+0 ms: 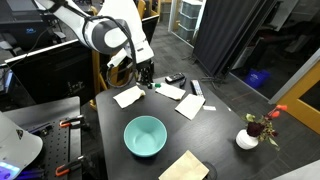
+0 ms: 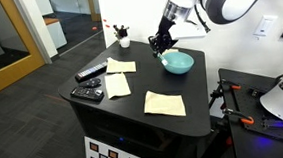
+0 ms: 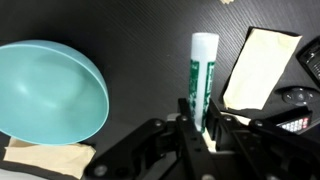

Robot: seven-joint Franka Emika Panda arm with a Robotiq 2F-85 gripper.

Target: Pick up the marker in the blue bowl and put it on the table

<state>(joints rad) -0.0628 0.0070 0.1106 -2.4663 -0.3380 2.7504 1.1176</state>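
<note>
The gripper lowers the marker next, straight toward the empty dark table [image 1: 161, 107] [image 3: 165, 88] between the blue bowl and the napkin.
My gripper [image 3: 200, 128] is shut on the marker [image 3: 203, 72], a green and white stick that points away from the jaws over the dark table [image 3: 150, 40]. The teal blue bowl [image 3: 50, 90] sits empty just left of the marker in the wrist view. In both exterior views the gripper [image 1: 146, 74] [image 2: 160, 43] hangs above the table, apart from the bowl [image 1: 144, 148] [image 2: 180, 64]. The marker is small but can be seen in the jaws in those views.
Pale paper napkins [image 1: 190, 105] [image 2: 164, 103] lie on the table [image 1: 230, 110] [image 2: 195, 97]. Black remote-like objects [image 2: 86, 92] [image 1: 175, 78] lie near one edge. A small white flower vase [image 1: 247, 138] [image 2: 122, 35] stands at a corner. A napkin [image 3: 255, 65] lies right of the marker.
</note>
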